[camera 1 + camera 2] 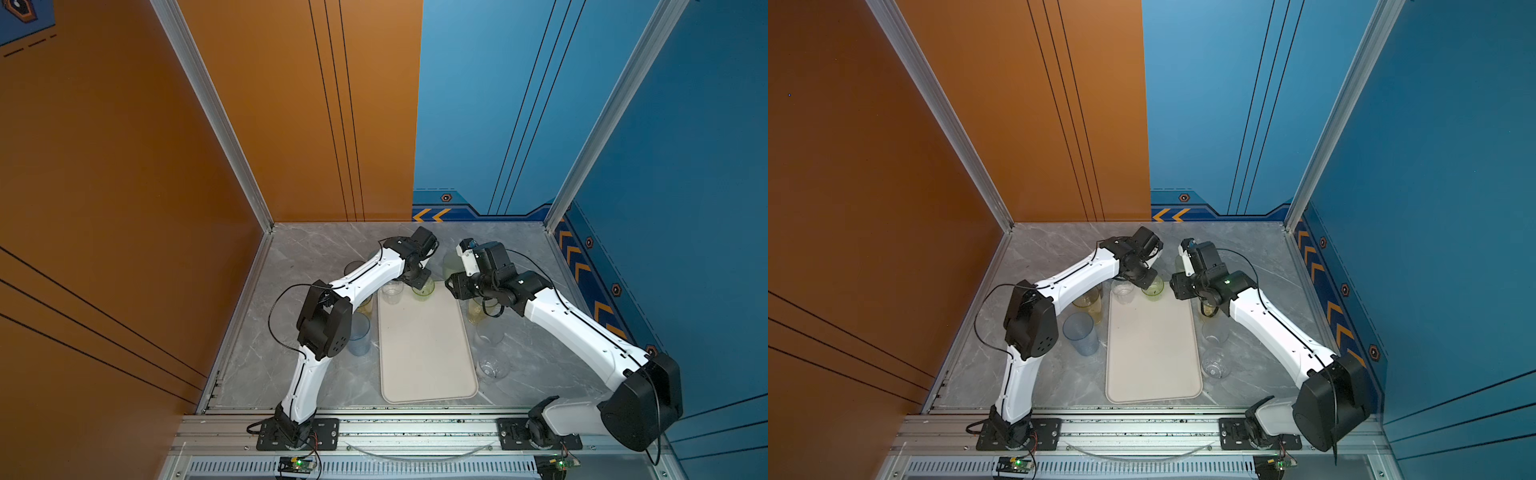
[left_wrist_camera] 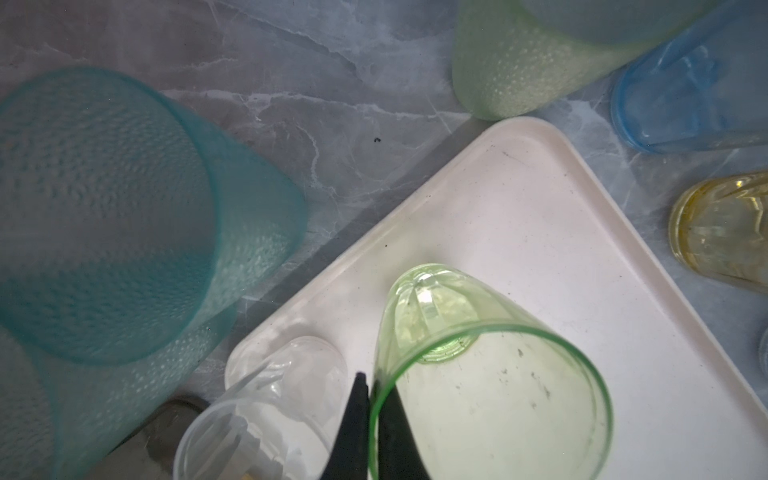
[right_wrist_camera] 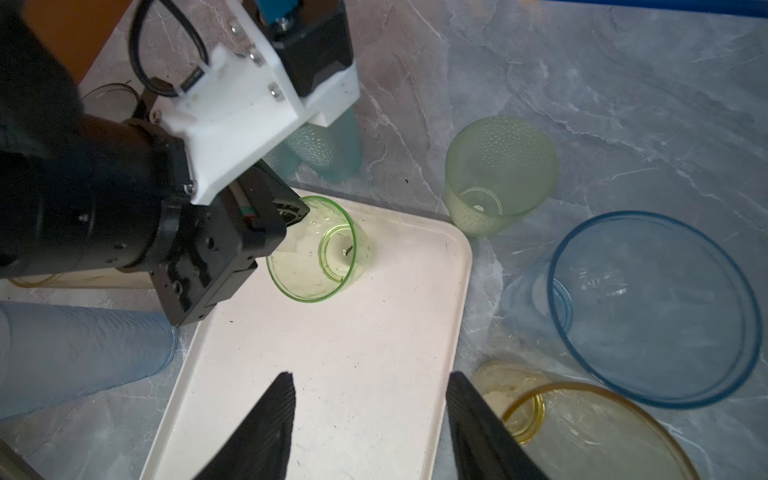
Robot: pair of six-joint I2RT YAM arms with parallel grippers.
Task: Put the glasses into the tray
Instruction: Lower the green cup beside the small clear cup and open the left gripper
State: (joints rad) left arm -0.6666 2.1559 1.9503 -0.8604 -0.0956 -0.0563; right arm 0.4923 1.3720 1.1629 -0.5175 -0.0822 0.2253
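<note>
I should next use my left gripper to lower the small green glass (image 2: 478, 374) onto the tray's bottom in the empty spot beside the clear glass, and let go of the green glass's rim there.
The cream-white tray (image 1: 428, 353) lies lengthwise mid-table in both top views (image 1: 1152, 357). My left gripper (image 2: 372, 390) is shut on the rim of a small green glass (image 2: 478, 374), one finger inside and one outside, at the tray's far end (image 1: 423, 291). The frames do not show whether its base touches the tray floor. A clear glass (image 2: 286, 374) stands in the tray beside it (image 1: 1122, 291). My right gripper (image 3: 370, 380) is open and holds nothing, hovering over the tray's right edge (image 3: 461, 291), near a yellow glass (image 3: 582, 432).
Glasses ring the tray on the marble: frosted teal (image 2: 104, 216), frosted green (image 3: 498, 174), blue (image 3: 652, 307), a tall light blue one (image 1: 1081, 332), yellow ones at the left (image 1: 1088, 301) and right, and two clear ones at the right (image 1: 490, 332) (image 1: 492, 365).
</note>
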